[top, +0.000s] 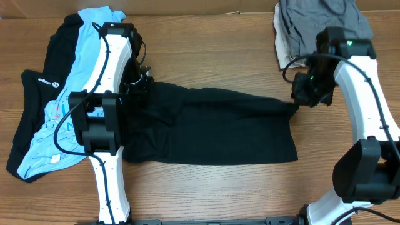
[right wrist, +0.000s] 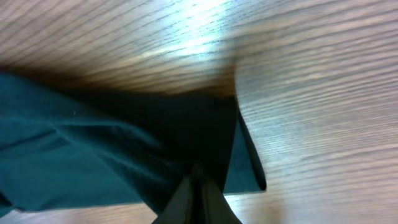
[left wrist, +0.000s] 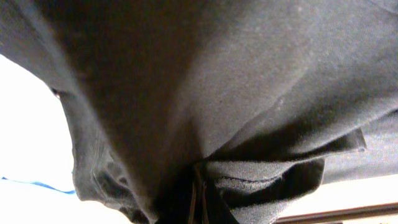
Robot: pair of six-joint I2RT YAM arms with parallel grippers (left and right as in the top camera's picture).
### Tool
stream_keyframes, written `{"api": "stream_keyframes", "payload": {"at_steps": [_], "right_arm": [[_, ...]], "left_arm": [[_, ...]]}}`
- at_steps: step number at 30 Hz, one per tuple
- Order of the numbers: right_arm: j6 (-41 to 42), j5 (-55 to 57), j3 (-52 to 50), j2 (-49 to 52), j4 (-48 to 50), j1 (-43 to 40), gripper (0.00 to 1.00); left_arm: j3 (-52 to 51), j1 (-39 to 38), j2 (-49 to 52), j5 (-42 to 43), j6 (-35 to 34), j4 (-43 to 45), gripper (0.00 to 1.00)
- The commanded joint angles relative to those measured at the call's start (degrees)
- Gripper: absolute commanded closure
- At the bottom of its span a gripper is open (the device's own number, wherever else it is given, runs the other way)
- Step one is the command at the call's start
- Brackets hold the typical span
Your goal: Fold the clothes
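Note:
The shirt's corner is still off the tabletop, so next my right gripper will lower to the far end of the shirt's side edge [top: 290,119] [right wrist: 231,107], which lies below it, and release.
A plain black shirt [top: 212,128] lies stretched across the middle of the wooden table. My left gripper [top: 142,86] is shut on its upper left corner; in the left wrist view the dark cloth [left wrist: 205,93] fills the frame and bunches at my gripper [left wrist: 199,199]. My right gripper [top: 299,100] is shut on the shirt's upper right corner. The right wrist view shows that corner [right wrist: 124,155] pinched at my gripper [right wrist: 198,177], well above the tabletop. A light-blue printed tee [top: 69,106] and a black garment with a white logo [top: 37,94] lie heaped at the far left.
A grey garment pile [top: 319,25] sits at the back right, close behind my right arm. The left arm [top: 103,125] stands over the shirt's left edge. Bare wood [top: 212,187] shows along the front of the table.

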Motion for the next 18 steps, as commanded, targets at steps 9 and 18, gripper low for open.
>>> {"api": "stream_keyframes", "payload": {"at_steps": [9,18], "right_arm": [[2.82,-1.46,-21.2,-1.31,15.56,-1.73,0.96],[2.78,-1.49,-25.24,-1.07,23.45,-5.49,0.64]], "left_arm": [[-0.57,0.37,-1.42,-1.57,1.81,-1.27,0.96],[-0.98,0.37,-1.4,-1.97,2.8,-1.27,0.96]]}}
